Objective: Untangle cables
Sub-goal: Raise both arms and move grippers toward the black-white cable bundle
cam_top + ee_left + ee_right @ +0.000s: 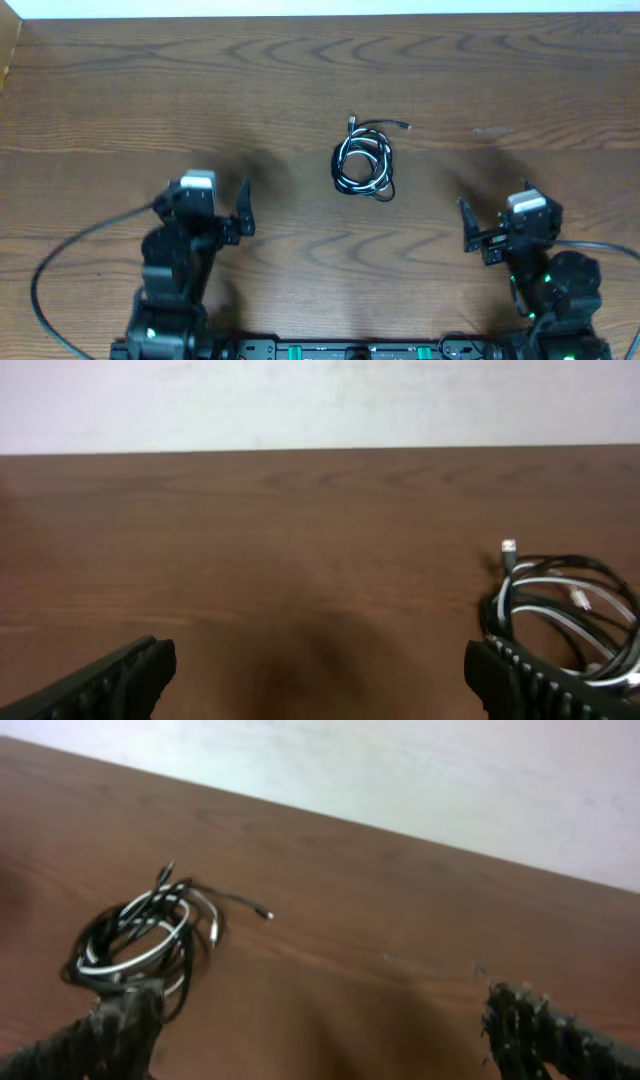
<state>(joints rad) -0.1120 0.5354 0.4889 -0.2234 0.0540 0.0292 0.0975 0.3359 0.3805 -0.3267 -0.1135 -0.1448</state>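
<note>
My open left gripper moves outward toward the cables [362, 160] next, tilts down and lowers onto the coil's facing side, since the coil lies farther out.
The cables [362, 160] lie in one tangled coil of black and white cords on the wooden table [150, 90], just past the middle, with small plug ends sticking out at the top. My left gripper [212, 203] hovers to the coil's near left, open and empty. My right gripper [497, 222] hovers to its near right, also open and empty. In the left wrist view the cables [565, 605] sit ahead on the right, partly behind the right finger, and the left gripper [320, 680] holds nothing. In the right wrist view the cables [140, 940] sit ahead on the left, and the right gripper [325, 1035] holds nothing.
Thick black arm cables [60, 260] loop over the table's near left, and another [610, 247] runs off at the near right. A pale wall [320, 400] stands behind the table's far edge.
</note>
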